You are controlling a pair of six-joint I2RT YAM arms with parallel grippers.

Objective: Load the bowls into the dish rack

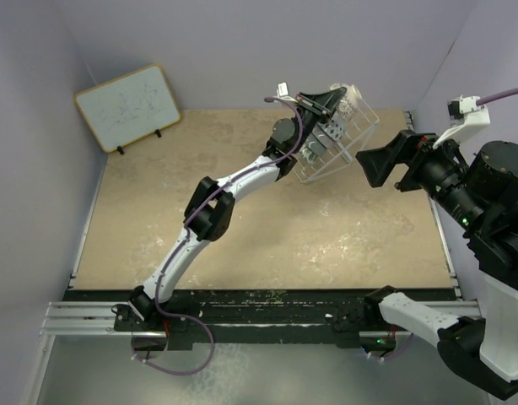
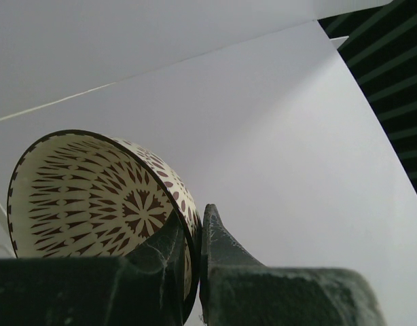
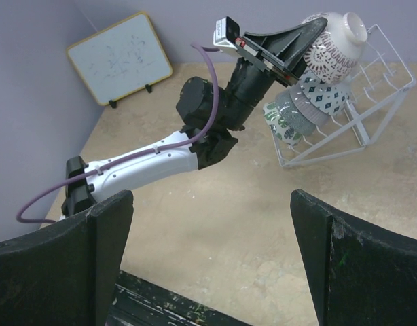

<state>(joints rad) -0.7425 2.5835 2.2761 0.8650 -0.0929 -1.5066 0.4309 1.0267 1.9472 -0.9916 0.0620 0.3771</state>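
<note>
Bowls fill the nearer slots, so next I need to lower the lattice bowl with my left gripper to the dish rack's far end [image 1: 354, 112] below it and let go of the bowl's rim.
My left gripper [image 1: 333, 101] is shut on the rim of the brown-white lattice bowl [image 2: 93, 197], one finger inside and one outside. It holds the bowl tilted at the top end of the white wire dish rack [image 1: 348, 148]. In the right wrist view the held bowl [image 3: 334, 47] sits above other bowls standing on edge in the dish rack [image 3: 371, 102]: a blue one [image 3: 325, 95], a grey one [image 3: 300, 109] and a green-and-white one [image 3: 283, 128]. My right gripper [image 3: 212, 258] is open and empty, hovering right of the rack [image 1: 379, 164].
A wood-framed whiteboard [image 1: 128, 105] leans against the back left wall. Purple walls close in the beige table [image 1: 267, 228] on the left, back and right. The black base rail [image 1: 267, 308] runs along the near edge.
</note>
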